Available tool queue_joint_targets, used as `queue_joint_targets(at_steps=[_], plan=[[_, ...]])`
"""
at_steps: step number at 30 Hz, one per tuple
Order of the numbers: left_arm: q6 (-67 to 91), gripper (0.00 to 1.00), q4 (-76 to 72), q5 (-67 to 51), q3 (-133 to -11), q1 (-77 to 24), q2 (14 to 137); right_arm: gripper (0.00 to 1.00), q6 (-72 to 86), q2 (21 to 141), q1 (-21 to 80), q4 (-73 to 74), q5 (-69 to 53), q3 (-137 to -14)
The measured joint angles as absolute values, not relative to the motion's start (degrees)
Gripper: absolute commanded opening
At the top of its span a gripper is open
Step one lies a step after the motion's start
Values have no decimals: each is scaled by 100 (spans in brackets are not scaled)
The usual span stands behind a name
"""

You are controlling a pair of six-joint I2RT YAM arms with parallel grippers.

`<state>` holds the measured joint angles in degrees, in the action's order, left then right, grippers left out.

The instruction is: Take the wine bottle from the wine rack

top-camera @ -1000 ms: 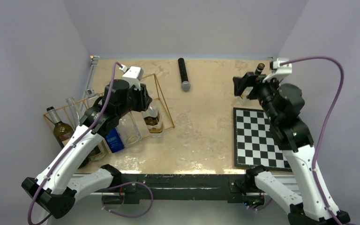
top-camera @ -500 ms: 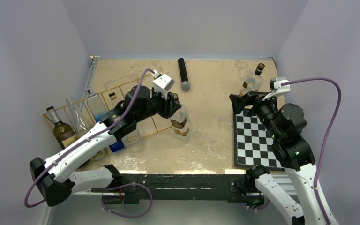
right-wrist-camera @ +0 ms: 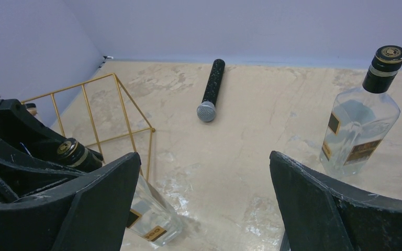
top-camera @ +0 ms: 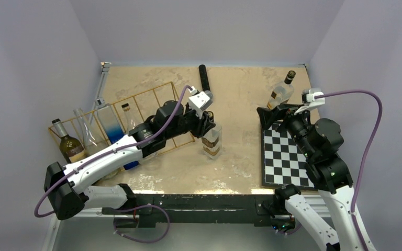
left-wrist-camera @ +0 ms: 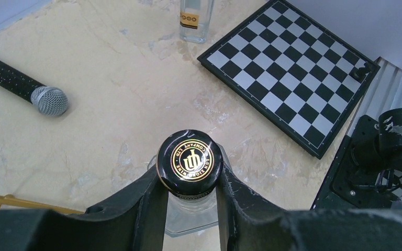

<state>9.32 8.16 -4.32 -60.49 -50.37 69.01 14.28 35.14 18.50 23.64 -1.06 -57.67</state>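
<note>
The bottle is still leaning, so the left gripper should next move slightly away from the wine rack toward the chessboard, to bring the neck over the bottle's base [top-camera: 212,151] [left-wrist-camera: 192,218].
The wine rack [top-camera: 136,111] is a gold wire frame at the left of the table, and it also shows in the right wrist view [right-wrist-camera: 118,102]. My left gripper [top-camera: 207,123] is shut on the neck of a clear wine bottle [top-camera: 212,143] with a black cap [left-wrist-camera: 189,161]. It holds the bottle just right of the rack. The bottle leans in the right wrist view [right-wrist-camera: 154,217], with its base at the table surface. My right gripper [top-camera: 271,114] is open and empty above the chessboard's far corner, its jaws wide apart [right-wrist-camera: 203,157].
A second clear bottle [top-camera: 281,93] stands at the back right. A black microphone [top-camera: 205,83] lies at the back middle. The chessboard [top-camera: 288,154] lies at the right. A dark bottle [top-camera: 68,147] and a blue-filled one [top-camera: 110,125] stay in the rack.
My left gripper has carried the clear bottle rightwards out of the rack onto open table. My right gripper has drawn back from the back-right bottle.
</note>
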Motion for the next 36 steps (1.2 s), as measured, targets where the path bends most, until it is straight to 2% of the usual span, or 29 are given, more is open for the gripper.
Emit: queue_joint_targets(at_steps=[6, 11, 15, 19, 27, 32, 36], plan=[[919, 3, 600, -429, -6010, -5105, 7179, 99, 1409, 3511, 1850, 2366, -104, -5760], [917, 15, 565, -443, -6005, -5142, 7393, 99, 1389, 3465, 1850, 2383, -102, -5760], [921, 28, 517, -475, -6003, -5153, 7415, 99, 1387, 3422, 1850, 2408, -102, -5760], [921, 36, 504, -515, -5996, -5153, 7417, 99, 1385, 3411, 1850, 2440, -99, -5760], [941, 70, 64, -552, -5944, -5157, 7345, 99, 1378, 3409, 1850, 2493, -102, -5760], [963, 86, -56, -440, -5946, -5179, 7140, 99, 1347, 3400, 1850, 2510, -191, -5760], [991, 92, -5, -351, -6036, -5181, 7067, 98, 1302, 3417, 1848, 2534, -794, -5760]])
